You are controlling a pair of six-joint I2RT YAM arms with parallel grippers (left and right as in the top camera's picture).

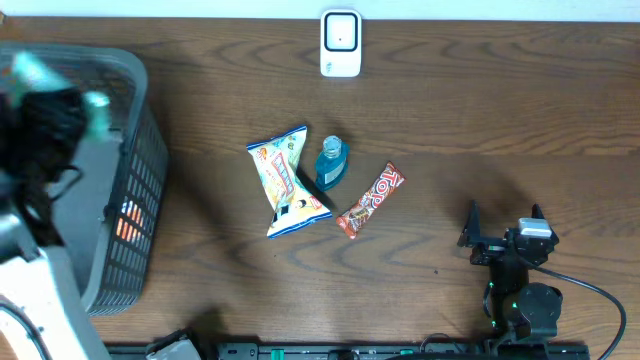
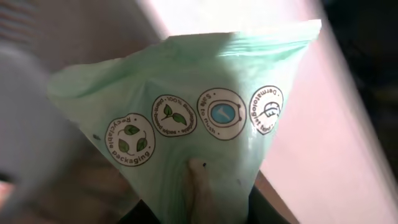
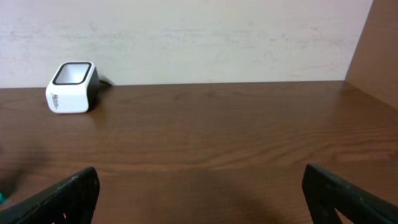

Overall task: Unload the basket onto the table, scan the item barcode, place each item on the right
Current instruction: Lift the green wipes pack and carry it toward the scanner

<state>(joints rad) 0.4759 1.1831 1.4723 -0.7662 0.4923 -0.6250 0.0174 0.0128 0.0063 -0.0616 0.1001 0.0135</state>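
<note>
My left gripper sweeps to the right in the overhead view next, to bare tabletop [image 1: 413, 207] beside the candy bar, then lowers and releases the packet.
My left gripper [image 2: 196, 208] is shut on a mint-green packet [image 2: 186, 106] printed with round eco icons, which fills the left wrist view. In the overhead view that arm is a dark blur [image 1: 50, 115] above the grey basket [image 1: 140, 190] at the far left, with bits of the green packet [image 1: 30, 68] showing. No barcode shows on the packet's visible face. The white scanner [image 1: 340, 43] stands at the back centre and also appears as the white scanner [image 3: 71, 87] in the right wrist view. My right gripper [image 1: 503, 220] rests open at the front right with nothing between its fingers.
A white and blue snack bag [image 1: 287, 182], a blue bottle [image 1: 331, 162] and a red candy bar [image 1: 370, 200] lie mid-table. The basket holds something orange [image 1: 128, 222]. A cable [image 1: 600, 300] runs from the right arm's base.
</note>
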